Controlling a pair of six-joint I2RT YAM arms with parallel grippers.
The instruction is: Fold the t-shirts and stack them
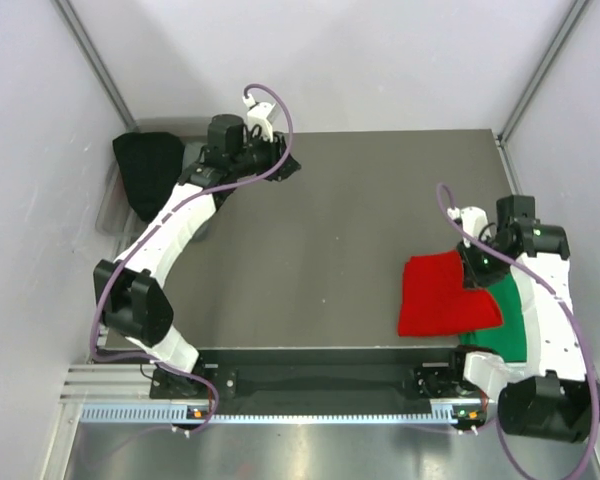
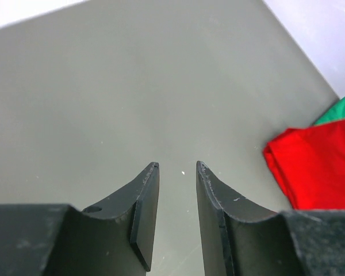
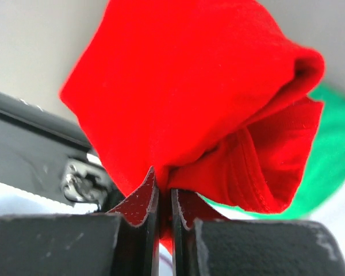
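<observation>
My right gripper needs to move the red t-shirt's edge it holds to the right in the top view next, over the green t-shirt (image 1: 510,302) (image 3: 326,152), because the red t-shirt leaves much of the green t-shirt uncovered.
The folded red t-shirt (image 1: 442,296) lies at the table's right side, partly over the green t-shirt (image 1: 508,312). My right gripper (image 1: 473,270) is shut on the red shirt's edge and lifts it. In the right wrist view the red cloth (image 3: 184,103) bunches between my closed jaws, with green cloth (image 3: 328,167) behind it. My left gripper (image 1: 288,168) is open and empty near the middle of the table's far edge. In the left wrist view it (image 2: 177,167) hovers over bare table, with the red shirt (image 2: 319,167) and a green corner (image 2: 340,109) at the right.
A black cloth (image 1: 150,172) lies in a clear bin at the table's far left corner beside the left arm. The grey table (image 1: 330,230) ends at a metal rail (image 1: 310,380) near the arm bases. White walls stand around it.
</observation>
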